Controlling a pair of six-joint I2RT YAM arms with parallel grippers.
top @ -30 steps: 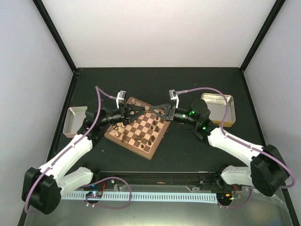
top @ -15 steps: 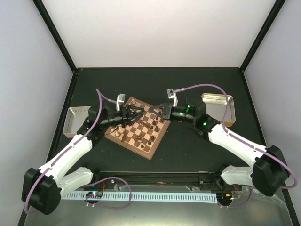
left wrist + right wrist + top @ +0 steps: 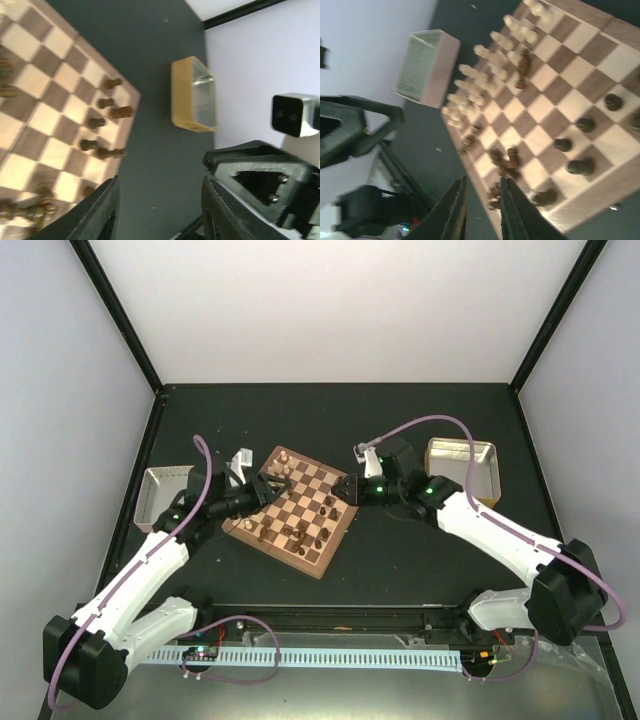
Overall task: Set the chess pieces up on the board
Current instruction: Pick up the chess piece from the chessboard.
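I need to tilt my left gripper downward next and lower it back onto the group of toppled dark pieces, because they are below it and closer to my base.
The board (image 3: 300, 502) lies tilted mid-table. Pale chess pieces (image 3: 487, 67) stand in rows along its left side, and dark chess pieces (image 3: 580, 145) stand scattered or lie toppled near its right side and near corner. My left gripper (image 3: 275, 483) hovers over the board's left part, jaws wide open and empty; in the left wrist view (image 3: 160, 215) it looks past the board's edge with dark pieces (image 3: 102, 120). My right gripper (image 3: 346, 490) hovers at the board's right edge. In the right wrist view (image 3: 482, 215) its jaws stand narrowly apart with nothing between them, above toppled dark pieces (image 3: 502, 160).
A metal tray (image 3: 160, 492) sits left of the board and another (image 3: 462, 468) to its right. The right tray (image 3: 194, 95) and the right arm's wrist (image 3: 265, 180) show in the left wrist view. The left tray (image 3: 427, 67) shows in the right wrist view.
Both grippers have drawn back from the middle of the board, the left one leftward and the right one rightward. The right jaws have narrowed.
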